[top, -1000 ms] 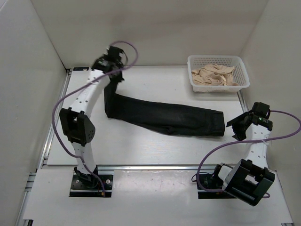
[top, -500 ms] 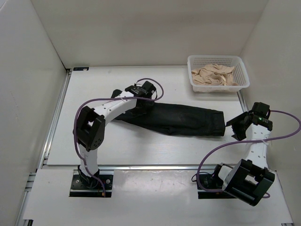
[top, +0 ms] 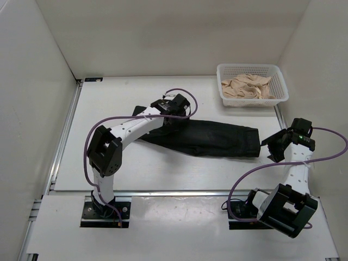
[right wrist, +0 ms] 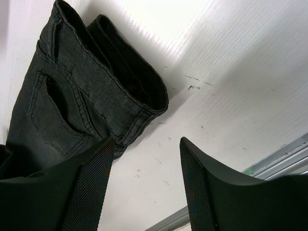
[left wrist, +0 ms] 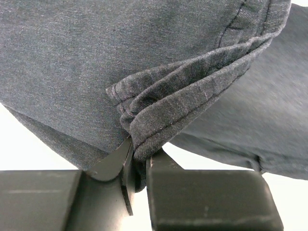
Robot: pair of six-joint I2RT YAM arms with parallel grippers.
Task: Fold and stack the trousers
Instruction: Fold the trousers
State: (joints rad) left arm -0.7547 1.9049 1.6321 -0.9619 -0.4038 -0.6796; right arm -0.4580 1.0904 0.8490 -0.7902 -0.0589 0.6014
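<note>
I will next move my left gripper slightly toward the waistband over the trousers' middle [top: 192, 134] [left wrist: 226, 118] and let go of the leg hems there, since they already hang above the lower layer.
The black trousers [top: 217, 138] lie across the middle of the table, waistband at the right. My left gripper [top: 175, 115] is shut on the leg hems and holds them over the trousers' left part. In the left wrist view the bunched hem [left wrist: 159, 120] is pinched between the fingers [left wrist: 115, 163]. My right gripper [top: 273, 148] is open and empty, just right of the waistband. In the right wrist view the waistband with a pocket [right wrist: 91, 96] lies beyond the two spread fingers [right wrist: 91, 183].
A white basket [top: 280, 97] holding beige cloth [top: 247, 87] stands at the back right. White walls close the table on three sides. A metal rail [top: 163, 192] runs along the near edge.
My left gripper has carried the leg hems from the far left corner down and right, folding the legs over the trousers. The right arm has not moved.
</note>
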